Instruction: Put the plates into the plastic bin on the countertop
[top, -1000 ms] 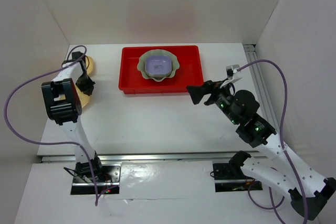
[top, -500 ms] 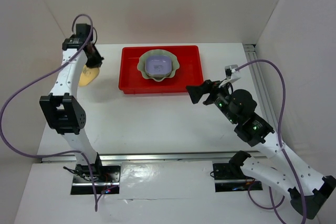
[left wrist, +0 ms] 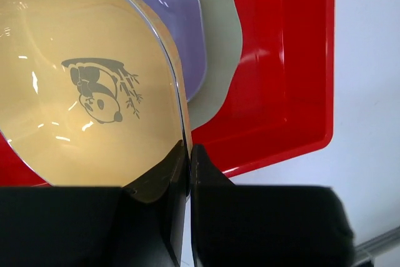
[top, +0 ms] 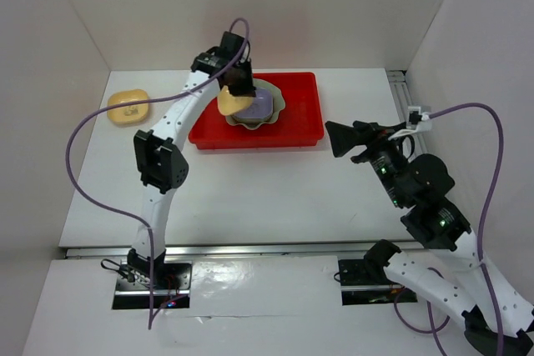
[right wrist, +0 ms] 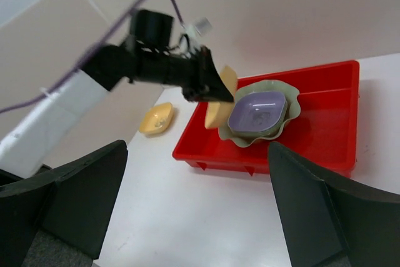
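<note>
I next need to move my left gripper to the right in the top view and down over the lavender dish (top: 259, 106) (left wrist: 181, 17) to let go, because the tan dish hangs tilted beside it.
My left gripper (top: 234, 92) is shut on the rim of a tan dish (top: 228, 104) with a panda drawing (left wrist: 100, 92). It holds the dish tilted above the left part of the red plastic bin (top: 300, 114). The pinching fingertips (left wrist: 199, 161) show in the left wrist view. In the bin sits the pale green scalloped dish (top: 278, 106) with the lavender dish (top: 259, 106) inside it. A yellow dish (top: 128, 107) lies on the white countertop (top: 250, 189) left of the bin. My right gripper (top: 332, 139) is open and empty, right of the bin. I see no olive dish.
White walls close in the countertop on the left, back and right. A metal rail (top: 409, 114) runs along the right edge. The left arm's purple cable (top: 79, 139) loops over the left side. The bin's right end (right wrist: 331, 117) holds nothing.
My left arm has swung from the far left of the countertop to over the bin, carrying the tan dish. The yellow dish stays behind. My right arm has drawn back to the right.
</note>
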Robot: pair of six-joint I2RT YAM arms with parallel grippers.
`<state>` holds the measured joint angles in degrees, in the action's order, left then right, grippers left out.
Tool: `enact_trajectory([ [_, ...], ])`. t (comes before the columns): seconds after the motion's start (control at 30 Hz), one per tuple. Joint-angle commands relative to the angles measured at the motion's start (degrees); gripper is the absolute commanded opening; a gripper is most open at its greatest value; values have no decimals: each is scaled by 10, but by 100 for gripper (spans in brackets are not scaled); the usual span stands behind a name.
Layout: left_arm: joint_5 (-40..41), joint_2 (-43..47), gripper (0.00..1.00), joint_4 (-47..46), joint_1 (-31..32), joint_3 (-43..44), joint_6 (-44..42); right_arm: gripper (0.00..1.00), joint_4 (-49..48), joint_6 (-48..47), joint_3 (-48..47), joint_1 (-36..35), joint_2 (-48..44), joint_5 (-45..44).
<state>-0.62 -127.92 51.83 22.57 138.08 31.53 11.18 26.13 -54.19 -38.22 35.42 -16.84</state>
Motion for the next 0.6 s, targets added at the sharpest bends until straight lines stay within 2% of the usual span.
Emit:
enact_trajectory([
  [0.0, -34, -7, 0, -59, -6, -22, 2, 100, 36, 3, -27, 0, -8, -21],
  [0.13, -76, -21, 0, -117, -6, -50, 2, 100, 41, 3, -34, 5, -8, -21],
  [0.27, -76, -26, 0, -154, 12, -50, -3, 100, 46, 3, -34, 5, -8, -21],
  [0.57, -96, -44, 0, -185, 12, -28, -16, 100, 41, -13, -28, 5, 10, -28],
])
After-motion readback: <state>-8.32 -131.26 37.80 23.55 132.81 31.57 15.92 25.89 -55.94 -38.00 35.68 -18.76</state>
